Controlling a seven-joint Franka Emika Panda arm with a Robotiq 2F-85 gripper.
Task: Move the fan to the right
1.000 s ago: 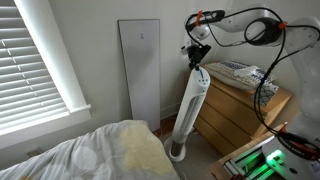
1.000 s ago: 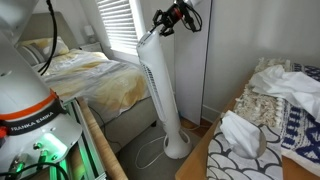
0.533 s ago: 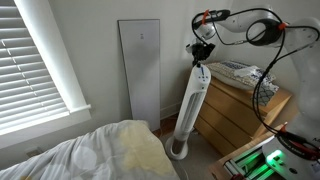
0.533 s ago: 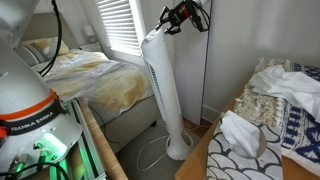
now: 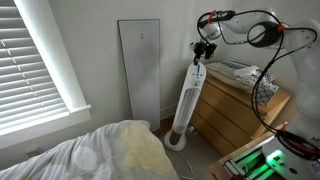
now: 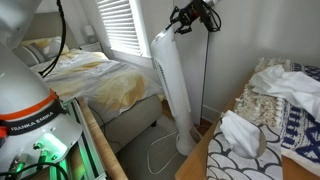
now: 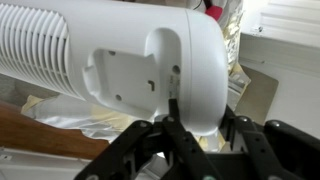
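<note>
The fan leans to one side, so the robot's gripper will next move the fan's rounded top, which it is holding, sideways to stand more nearly above its round base [image 5: 175, 142], and then let it go.
The fan [image 5: 186, 105] is a tall slim white tower with a grey grille and a round base on the floor. It leans slightly, next to the wooden dresser [image 5: 235, 112]. It also shows in an exterior view [image 6: 172, 90]. My gripper [image 5: 204, 50] is at the fan's rounded top, shut on it; it also shows in an exterior view [image 6: 187, 22]. In the wrist view the black fingers [image 7: 172, 118] clasp the fan's top [image 7: 150, 70] from both sides.
A tall flat white panel [image 5: 140, 70] leans on the wall behind the fan. A bed [image 5: 100, 150] fills the foreground. A window with blinds [image 5: 35, 60] is beside it. Patterned things [image 6: 285, 95] lie on the dresser. The fan's cord [image 6: 160, 155] lies on the floor.
The gripper has carried the fan's top toward the dresser. The fan's base has slid the same way and the fan stands more upright.
</note>
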